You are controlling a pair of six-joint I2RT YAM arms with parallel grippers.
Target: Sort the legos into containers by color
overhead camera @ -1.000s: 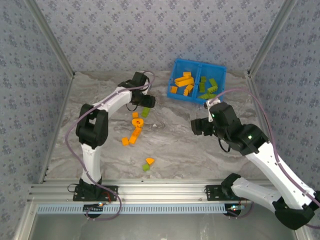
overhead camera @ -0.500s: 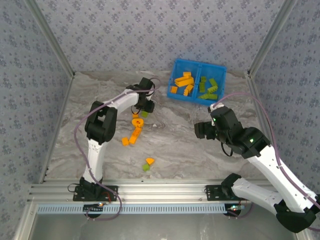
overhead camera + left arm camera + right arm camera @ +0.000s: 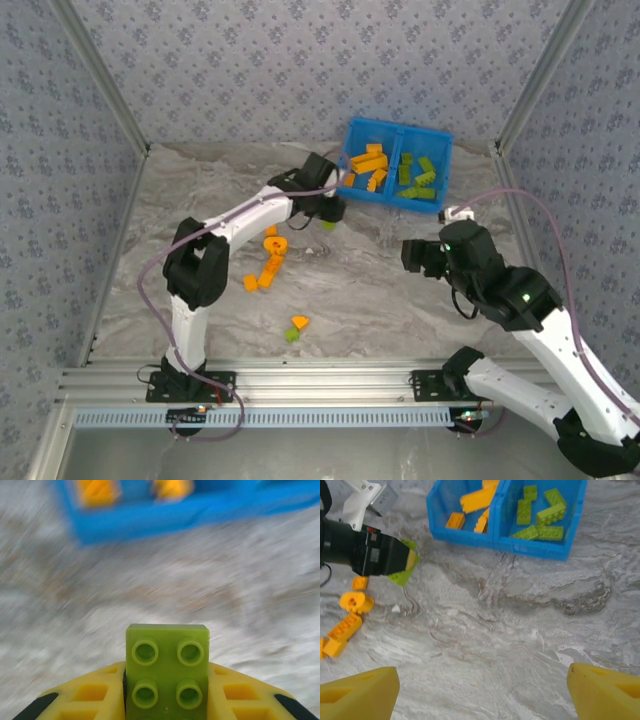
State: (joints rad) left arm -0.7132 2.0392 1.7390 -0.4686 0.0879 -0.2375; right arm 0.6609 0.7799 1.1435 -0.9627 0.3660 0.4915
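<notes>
My left gripper moves outward across the bin's divider next, over the bin's section with the green legos, since the lego it grips matches their color.
My left gripper (image 3: 330, 212) is shut on a lime green lego (image 3: 167, 670), four studs showing between its yellow fingers (image 3: 90, 697), lifted just short of the blue bin (image 3: 385, 199). The right wrist view shows that gripper (image 3: 395, 560) holding the green lego (image 3: 402, 575) near the bin's left corner. The bin's left compartment holds orange legos (image 3: 367, 165), its right one green legos (image 3: 420, 175). My right gripper (image 3: 415, 255) hangs open over bare table, its fingers (image 3: 365, 692) wide apart with nothing between them.
Loose orange legos (image 3: 268, 262) and a round orange piece (image 3: 274, 243) lie left of centre. An orange and a green lego (image 3: 295, 328) sit together near the front edge. The bin's front wall (image 3: 535, 547) rises just ahead of the left gripper.
The left gripper closed on the green lego and carried it right, up to the bin. The right arm drew back a little to the right, still open.
</notes>
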